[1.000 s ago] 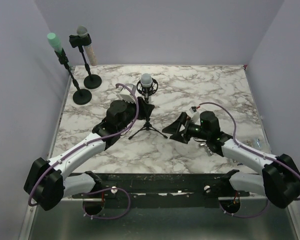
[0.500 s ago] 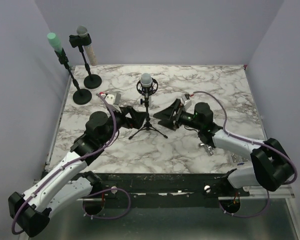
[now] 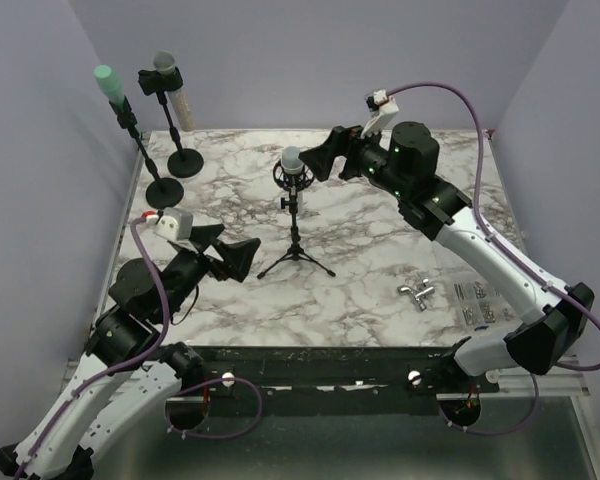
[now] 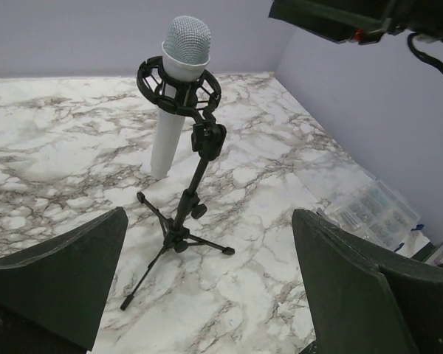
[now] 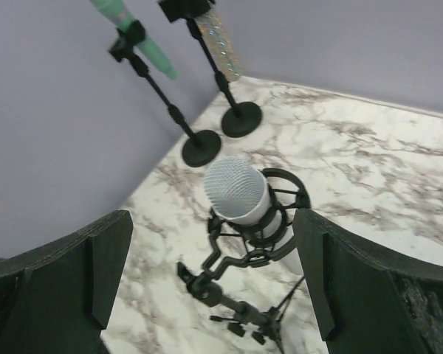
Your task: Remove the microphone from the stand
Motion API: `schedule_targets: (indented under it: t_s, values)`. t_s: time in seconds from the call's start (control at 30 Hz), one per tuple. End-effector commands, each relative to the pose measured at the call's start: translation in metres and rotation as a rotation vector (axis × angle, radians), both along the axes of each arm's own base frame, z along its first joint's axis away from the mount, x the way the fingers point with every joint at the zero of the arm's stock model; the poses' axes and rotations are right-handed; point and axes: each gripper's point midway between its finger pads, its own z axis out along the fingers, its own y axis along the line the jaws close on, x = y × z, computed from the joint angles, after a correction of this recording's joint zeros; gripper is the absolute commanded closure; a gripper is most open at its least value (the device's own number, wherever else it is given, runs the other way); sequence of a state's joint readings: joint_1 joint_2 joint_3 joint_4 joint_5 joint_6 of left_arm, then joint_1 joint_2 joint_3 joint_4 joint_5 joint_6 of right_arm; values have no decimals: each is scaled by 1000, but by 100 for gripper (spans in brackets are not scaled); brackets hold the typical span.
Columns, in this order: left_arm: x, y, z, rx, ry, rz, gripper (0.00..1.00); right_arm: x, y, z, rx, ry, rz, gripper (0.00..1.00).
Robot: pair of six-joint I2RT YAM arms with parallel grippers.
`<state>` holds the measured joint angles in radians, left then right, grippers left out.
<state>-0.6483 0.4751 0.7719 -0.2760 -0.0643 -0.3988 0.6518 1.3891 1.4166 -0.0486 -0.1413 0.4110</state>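
My right gripper needs to tilt downward next and move across onto the microphone's grey mesh head [image 3: 292, 159] [image 5: 237, 189], since that is to the left of my gripper in the top view.
A white microphone [image 3: 293, 160] with a grey mesh head sits in a black shock mount on a tripod stand [image 3: 298, 255] at mid-table. My left gripper [image 3: 230, 250] is open and empty, raised and to the stand's left, clear of its legs. Its wrist view shows the microphone [image 4: 179, 81] and stand [image 4: 192, 199] ahead, between the fingers [image 4: 66, 280]. My right gripper [image 3: 320, 160] is raised to the right of the microphone head, open, not touching it. From the right wrist, the microphone [image 5: 236, 193] and stand [image 5: 244, 310] lie ahead of the open gripper [image 5: 213, 217].
Two other stands with round bases are at the far left: one with a green microphone [image 3: 105, 80], one with a grey-headed glittery microphone [image 3: 162, 70]. A metal fitting [image 3: 418, 292] and a clear box of small parts [image 3: 477, 300] lie at the near right. Walls enclose three sides.
My left gripper opened and drew back from the stand toward the near left. My right arm rose from the table and swung to the far side, level with the microphone head.
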Motion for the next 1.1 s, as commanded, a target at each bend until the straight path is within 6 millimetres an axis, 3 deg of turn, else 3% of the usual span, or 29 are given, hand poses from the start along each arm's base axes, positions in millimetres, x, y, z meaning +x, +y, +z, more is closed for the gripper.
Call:
schedule_targets:
  t_s: [0.0,0.13,0.27,0.43,0.53,0.73,0.9,1.07]
  values:
    - [-14,25,13,50,-52,50,1,28,-6,-47,-281,3,-125,2]
    - [-15,41,40,72,-152,106,1,40,12,-55,-372,1,-164,7]
    - [-5,49,68,89,-226,176,1,46,24,-63,-434,-12,-242,8]
    - [12,36,104,98,-324,172,1,51,36,-74,-461,1,-278,12]
    - [22,29,116,108,-366,177,2,49,48,-80,-496,-9,-279,16]
    - [39,29,111,166,-428,238,1,48,59,-84,-557,-38,-316,22]
    - [47,39,90,240,-435,297,1,48,63,-86,-571,-47,-325,30]
    - [51,43,66,308,-451,320,2,52,64,-83,-572,-51,-341,45]
